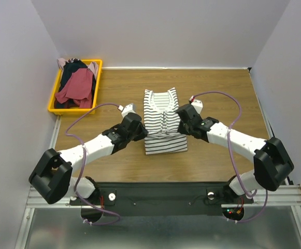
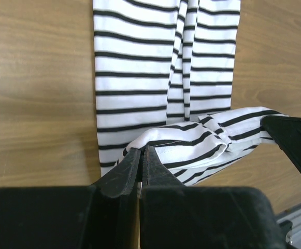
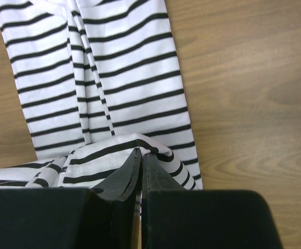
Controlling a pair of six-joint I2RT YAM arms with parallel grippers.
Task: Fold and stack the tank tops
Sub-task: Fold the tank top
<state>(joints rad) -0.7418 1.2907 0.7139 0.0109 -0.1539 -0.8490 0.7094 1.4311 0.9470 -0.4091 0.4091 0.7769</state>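
My left gripper should next move outward over the striped top to the cloth just short of the neckline and let go of the fold, because that part of the striped top is uncovered.
A white tank top with thin black stripes lies in the middle of the table, folded into a long narrow strip. My left gripper is shut on the hem's left corner, and my right gripper is shut on its right corner. Both hold the near end lifted and doubled back over the strip. The striped top fills both wrist views. A dark red top, a dark navy one and a pale pink one lie heaped in a yellow bin.
The yellow bin stands at the table's back left, beside the left wall. Bare wood table lies around the striped top. White walls close in the left, back and right sides. A metal rail runs along the near edge.
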